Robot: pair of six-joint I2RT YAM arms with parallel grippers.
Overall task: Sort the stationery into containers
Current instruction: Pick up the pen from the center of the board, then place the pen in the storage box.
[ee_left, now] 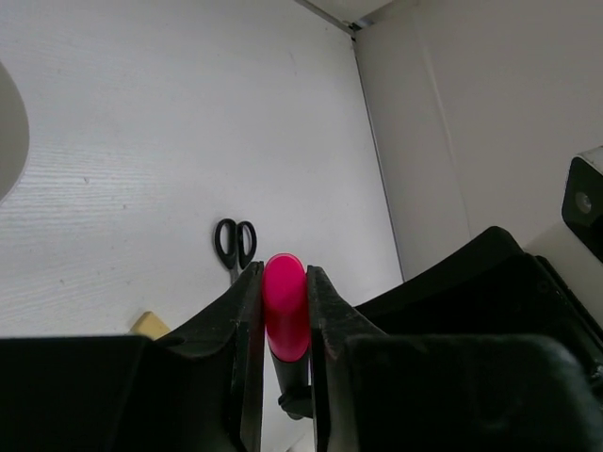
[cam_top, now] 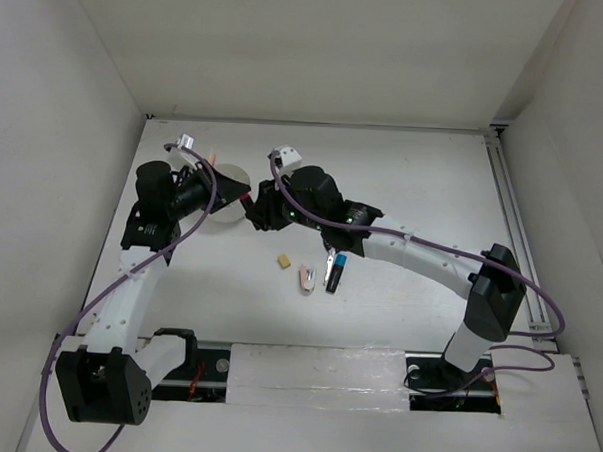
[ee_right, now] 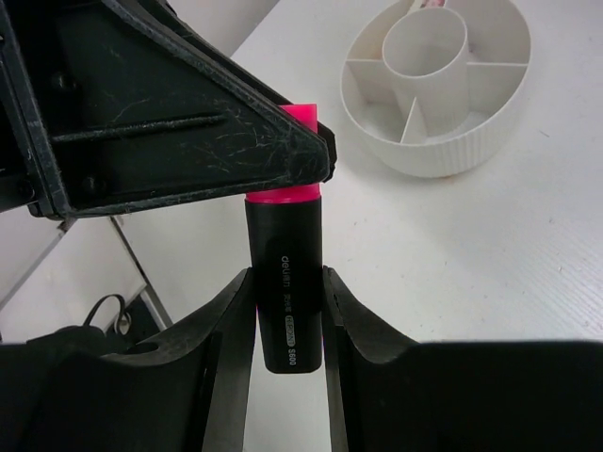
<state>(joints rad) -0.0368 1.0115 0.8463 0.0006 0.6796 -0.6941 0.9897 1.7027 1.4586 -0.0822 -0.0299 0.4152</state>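
Observation:
The tray's empty far section point(cam_top: 236, 173) lies below and outward of my left gripper, so next my left gripper needs to swing outward, lower the highlighter inside and release it.
A black highlighter point(ee_right: 285, 282) with a pink cap point(ee_left: 285, 301) hangs in the air between both grippers. My left gripper point(ee_left: 283, 275) is shut on the pink cap. My right gripper point(ee_right: 285, 281) is shut on the black body. The two grippers meet left of the table's centre, the left gripper point(cam_top: 245, 196) against the right gripper point(cam_top: 255, 212). The round white tray point(ee_right: 452, 155), with wedge compartments and a central cup, stands just behind them, something pink in one of its compartments. In the top view my left arm hides much of the tray point(cam_top: 220, 220).
On the table lie a tan eraser point(cam_top: 283, 260), a white-pink piece point(cam_top: 306, 278) and a blue-capped highlighter point(cam_top: 334, 273). Black-handled scissors point(ee_left: 235, 243) lie near them, partly under my right arm. White walls enclose the table on three sides.

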